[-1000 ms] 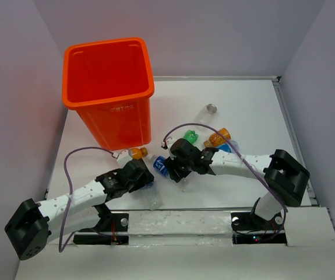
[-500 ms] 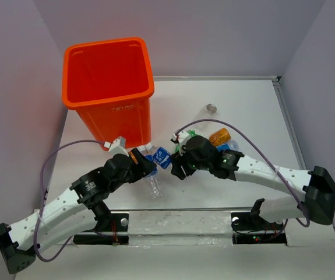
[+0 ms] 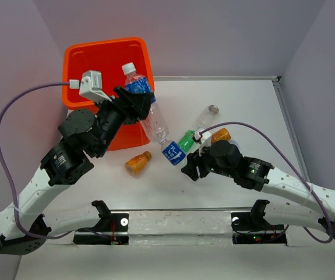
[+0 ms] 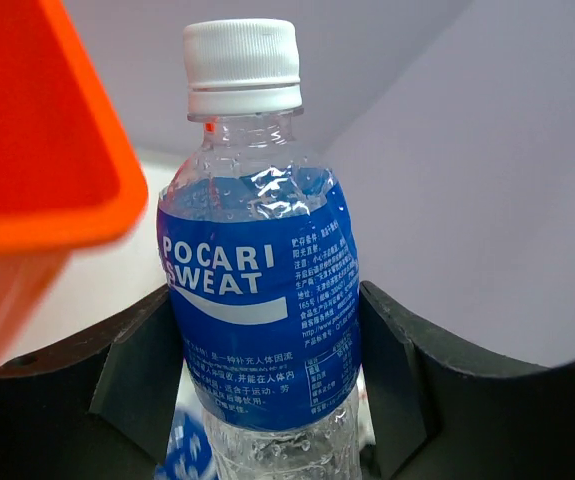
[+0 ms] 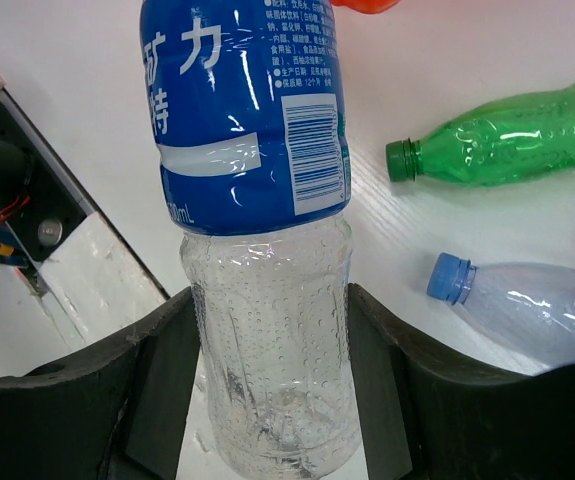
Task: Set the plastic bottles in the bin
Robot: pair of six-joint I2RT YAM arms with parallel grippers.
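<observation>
My left gripper is going to swing outward over the bin's opening (image 3: 100, 65) (image 4: 22, 120), which is to its left in the top view, because the bottle is still beside the bin's rim.
My left gripper (image 3: 139, 100) is shut on a clear bottle with a blue label (image 3: 137, 85) and a white cap. It holds the bottle high, cap up, beside the near right corner of the orange bin (image 3: 106, 43). In the left wrist view the fingers (image 4: 135, 375) clamp the label (image 4: 257, 300), and the bin (image 4: 37, 150) is at upper left. My right gripper (image 3: 191, 168) is shut on the clear base of a second blue-labelled bottle (image 3: 173, 153), held above the table (image 5: 267, 150). An orange bottle (image 3: 137, 164), a green bottle (image 3: 186, 142), another orange bottle (image 3: 218, 136) and a clear unlabelled bottle (image 3: 205, 116) lie on the table.
In the right wrist view the green bottle (image 5: 507, 140) and a clear bottle with a blue cap (image 5: 527, 305) lie on the white table to the right of my held bottle. The arm bases and a metal rail (image 3: 173, 221) line the near edge. Grey walls enclose the table.
My left arm has lifted its blue-labelled bottle from the table up beside the bin's rim. My right arm has raised the other blue-labelled bottle and drawn back to the right.
</observation>
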